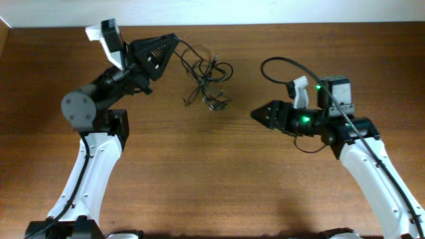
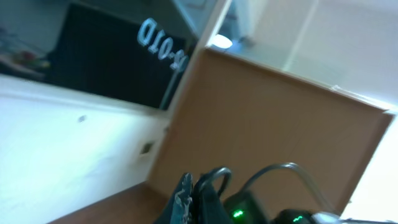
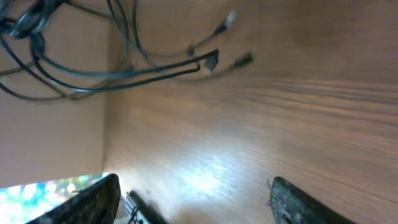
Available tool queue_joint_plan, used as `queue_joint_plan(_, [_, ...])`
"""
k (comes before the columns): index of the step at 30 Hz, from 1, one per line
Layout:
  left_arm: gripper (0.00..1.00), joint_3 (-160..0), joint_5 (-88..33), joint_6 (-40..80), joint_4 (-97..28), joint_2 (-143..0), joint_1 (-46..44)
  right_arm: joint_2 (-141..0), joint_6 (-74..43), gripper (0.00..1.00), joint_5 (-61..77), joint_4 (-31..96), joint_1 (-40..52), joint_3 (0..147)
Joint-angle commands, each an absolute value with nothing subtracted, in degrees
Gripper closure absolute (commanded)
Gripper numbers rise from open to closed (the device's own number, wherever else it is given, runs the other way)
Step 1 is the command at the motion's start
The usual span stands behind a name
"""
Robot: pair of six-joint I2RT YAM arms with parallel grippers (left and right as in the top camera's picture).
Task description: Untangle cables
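Observation:
The bare tabletop lies below my left gripper, toward my base, so next I should move that gripper down and back and release the cable loop [image 2: 219,175] there.
The cables [image 1: 209,78] are thin black cords in a loose tangle hanging above the wooden table, at the back middle. One strand runs up and left from the tangle to my left gripper [image 1: 171,42], which is lifted and tilted. In the left wrist view its jaws [image 2: 194,194] are shut on a black cable loop [image 2: 219,175]. My right gripper [image 1: 255,114] is to the right of the tangle, points at it and is apart from it. Its fingers [image 3: 193,199] are wide open and empty. The cables [image 3: 93,71] and their small plug ends [image 3: 211,61] lie ahead of them.
The brown wooden table [image 1: 219,172] fills the overhead view, with a white wall along its back edge. The right arm's own thicker black cable [image 1: 285,65] arcs above its wrist. The right arm's green lights [image 2: 239,214] show in the left wrist view.

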State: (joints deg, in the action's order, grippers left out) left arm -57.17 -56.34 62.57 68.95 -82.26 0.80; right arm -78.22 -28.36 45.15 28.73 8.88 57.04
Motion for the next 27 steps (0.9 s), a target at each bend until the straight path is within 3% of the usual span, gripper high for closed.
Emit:
queue_joint_plan(1, [1.0,-57.5,-55.3,72.9,68.1,-82.2,0.9,-81.3,-34.5,0.11,47.4,18.9,14.2,57.2])
queue_joint_plan(5, [1.0,-57.5,-55.3,76.0,65.1,-82.1,0.8,-87.6,-50.0,0.08,46.9,-1.3,16.3,57.2])
queue_joint_plan(7, [1.0,-57.5,-55.3,76.3,66.1,-82.1,0.8,-92.6,-58.7,0.13,47.0,-5.5,19.2,57.2])
queue_joint_plan(11, [1.0,-57.5,-56.4,76.3,66.2,-82.1,0.8,-99.7,-60.6,0.14,52.1,-15.5,26.4,57.2])
queue_joint_plan(13, [1.0,-57.5,-57.9,76.3,66.1,-82.2,0.8,-99.7,-62.6,0.21,54.1,-24.3,26.7,57.2])
queue_joint_plan(15, [1.0,-57.5,-57.8,76.2,66.2,-82.2,0.9,-99.7,-66.1,0.37,59.1,-33.3,26.8,57.2])
queue_joint_plan(16, [1.0,-57.5,-57.4,75.9,66.2,-82.2,0.9,-99.7,-67.0,0.75,61.6,-36.5,27.2,57.2])
queue_joint_plan(17, [1.0,-57.5,-57.2,75.0,66.1,-82.2,0.9,-99.7,-66.9,0.96,63.5,-36.2,27.4,57.2])
queue_joint_plan(22, [1.0,-57.5,-55.7,75.0,66.2,-82.2,0.9,-99.7,-63.4,0.96,62.2,-29.5,27.2,57.2])
queue_joint_plan(24, [1.0,-57.5,-56.4,75.0,66.2,-82.2,0.9,-99.7,-63.8,0.57,59.2,-28.7,26.2,57.2])
queue_joint_plan(27, [1.0,-57.5,-60.2,68.3,66.2,-82.2,0.9,-99.7,-70.4,0.25,59.5,-28.7,21.6,57.2])
